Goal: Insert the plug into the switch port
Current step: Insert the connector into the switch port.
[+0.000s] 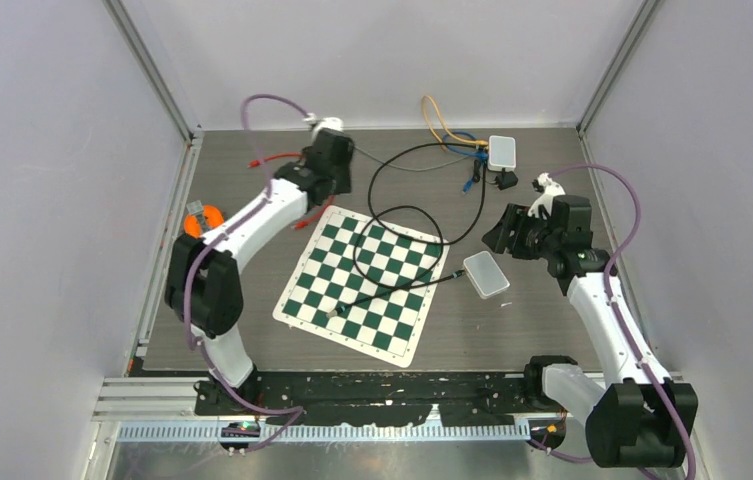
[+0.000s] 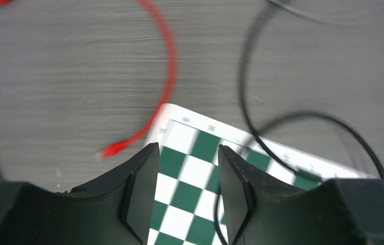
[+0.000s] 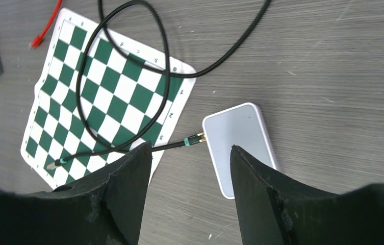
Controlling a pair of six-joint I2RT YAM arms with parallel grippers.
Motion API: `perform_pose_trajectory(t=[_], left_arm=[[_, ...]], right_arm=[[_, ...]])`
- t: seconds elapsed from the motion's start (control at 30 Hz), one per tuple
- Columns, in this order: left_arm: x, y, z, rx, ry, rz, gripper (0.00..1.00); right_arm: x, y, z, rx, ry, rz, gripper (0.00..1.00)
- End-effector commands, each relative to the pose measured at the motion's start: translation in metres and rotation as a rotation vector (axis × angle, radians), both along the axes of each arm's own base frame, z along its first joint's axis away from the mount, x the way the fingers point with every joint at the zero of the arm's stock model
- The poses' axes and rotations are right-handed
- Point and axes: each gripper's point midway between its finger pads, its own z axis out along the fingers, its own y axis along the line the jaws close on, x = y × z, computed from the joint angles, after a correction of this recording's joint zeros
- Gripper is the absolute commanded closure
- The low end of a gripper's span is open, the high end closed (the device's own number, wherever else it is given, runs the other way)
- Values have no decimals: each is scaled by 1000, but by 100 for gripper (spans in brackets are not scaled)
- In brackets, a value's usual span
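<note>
The red plug beside the mat is uncovered, so I need to turn my left gripper and lower it to the left in the top view to close around the plug.
The small white switch (image 1: 486, 273) lies flat, right of the chessboard mat; it also shows in the right wrist view (image 3: 238, 143). A black cable's plug with a green band (image 3: 195, 139) lies at the switch's left long edge, its gold tip touching the edge; it also shows in the top view (image 1: 455, 273). My right gripper (image 1: 500, 235) hovers just behind the switch, open and empty (image 3: 189, 150). My left gripper (image 1: 337, 190) is open and empty (image 2: 187, 153) over the mat's far corner.
The green-and-white chessboard mat (image 1: 392, 320) carries loops of black cable and its other end (image 1: 332, 313). A red cable (image 2: 167, 76) with a red plug (image 2: 110, 149) lies by the mat's far-left corner. A second white box (image 1: 501, 152) with yellow and blue cables sits at the back. An orange object (image 1: 203, 218) is at the left.
</note>
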Motion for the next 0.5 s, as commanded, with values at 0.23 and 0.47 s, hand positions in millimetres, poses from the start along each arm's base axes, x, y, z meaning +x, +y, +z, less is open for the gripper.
perform_pose_trajectory(t=[0.23, 0.47], left_arm=[[19, 110, 2, -577, 50, 947, 57], [14, 123, -24, -729, 109, 1340, 58]], right_arm=[[10, 9, 52, -32, -145, 50, 37], [12, 3, 45, -61, -143, 25, 37]])
